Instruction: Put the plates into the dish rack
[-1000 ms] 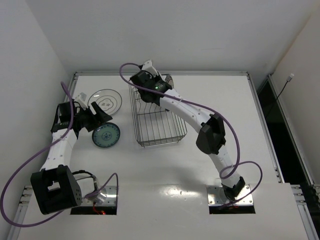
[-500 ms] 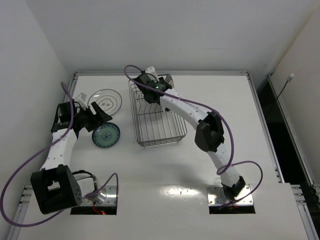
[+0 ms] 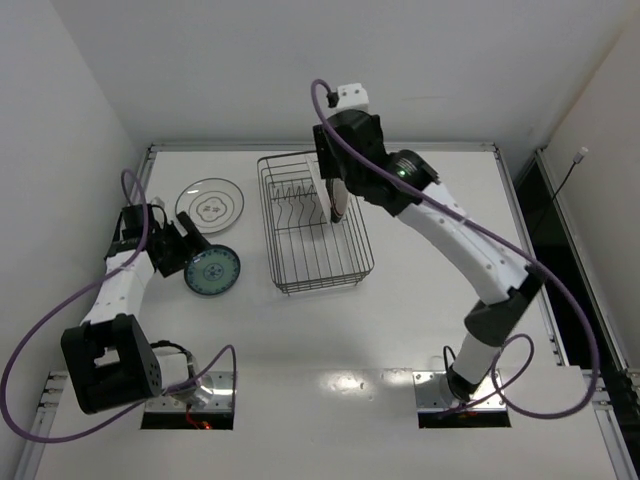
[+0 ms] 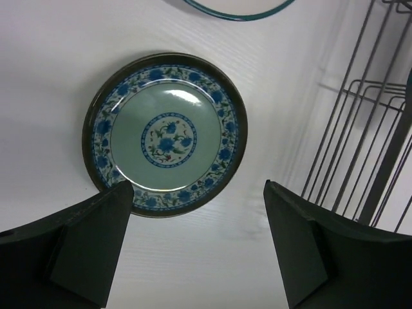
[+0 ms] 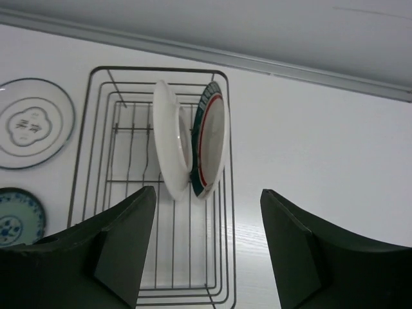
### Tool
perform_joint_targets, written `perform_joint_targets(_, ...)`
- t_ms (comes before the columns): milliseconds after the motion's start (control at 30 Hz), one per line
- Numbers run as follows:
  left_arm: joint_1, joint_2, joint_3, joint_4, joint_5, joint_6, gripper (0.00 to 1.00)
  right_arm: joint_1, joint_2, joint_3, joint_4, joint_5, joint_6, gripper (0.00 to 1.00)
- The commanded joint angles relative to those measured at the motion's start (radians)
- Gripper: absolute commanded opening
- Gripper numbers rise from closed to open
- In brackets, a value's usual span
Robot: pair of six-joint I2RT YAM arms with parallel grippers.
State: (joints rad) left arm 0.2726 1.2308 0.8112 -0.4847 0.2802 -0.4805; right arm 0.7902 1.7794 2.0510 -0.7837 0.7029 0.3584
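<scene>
Next, the left gripper moves down, shifting away from the rack [image 3: 300,262] and tilting onto the pale plate's near rim, since that plate lies flat.
In the dish rack [image 3: 300,262] two white plates [image 5: 168,148] stand on edge side by side, the right one showing a green-red rim band [image 5: 210,103]. My right gripper [image 5: 207,193] hovers well above them, open and empty; in the top view the right gripper [image 3: 328,178] is over the rack's far right part. On the table lies a small teal patterned plate [image 4: 166,134], and my left gripper [image 4: 196,193] is open just short of its near edge, holding nothing. Behind it lies a pale plate with a thin dark rim [image 3: 210,203].
The rack's wire side [image 4: 360,129] stands to the right of the left gripper. A row of upright prongs [image 3: 290,190] is left of the standing plates. The raised metal table edge [image 5: 309,72] runs behind the rack.
The right gripper has opened, let go of a plate in the rack and risen well above it. The left gripper has opened a little wider beside the teal plate.
</scene>
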Motion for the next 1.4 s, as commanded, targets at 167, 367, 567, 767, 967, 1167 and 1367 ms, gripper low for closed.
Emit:
perform_joint_targets(167,0.138,0.131,0.066,0.061,0.063,-0.138,0.8,0.0,-0.239,-0.428,0.261,-0.394,-0.021,0.33)
perform_joint_targets(367,0.18,0.321,0.146,0.187,0.139,-0.257,0.8,0.009,-0.27,-0.506,0.299,-0.454,-0.012,0.02)
perform_joint_targets(567,0.2,0.45,0.186,0.317,0.185,-0.328,0.8,0.009,-0.327,-0.591,0.333,-0.476,-0.012,0.02)
perform_joint_targets(767,0.2,0.59,0.235,0.452,0.249,-0.389,0.74,0.0,-0.348,-0.624,0.324,-0.503,-0.022,0.02)
perform_joint_targets(967,0.2,0.677,0.301,0.509,0.261,-0.411,0.57,0.0,-0.368,-0.654,0.314,-0.514,-0.041,0.02)
perform_joint_targets(1167,0.2,0.78,0.358,0.498,0.272,-0.411,0.47,0.0,-0.377,-0.663,0.282,-0.503,-0.05,0.02)
perform_joint_targets(1367,0.2,0.843,0.391,0.508,0.307,-0.38,0.25,-0.009,-0.387,-0.672,0.273,-0.514,-0.05,0.03)
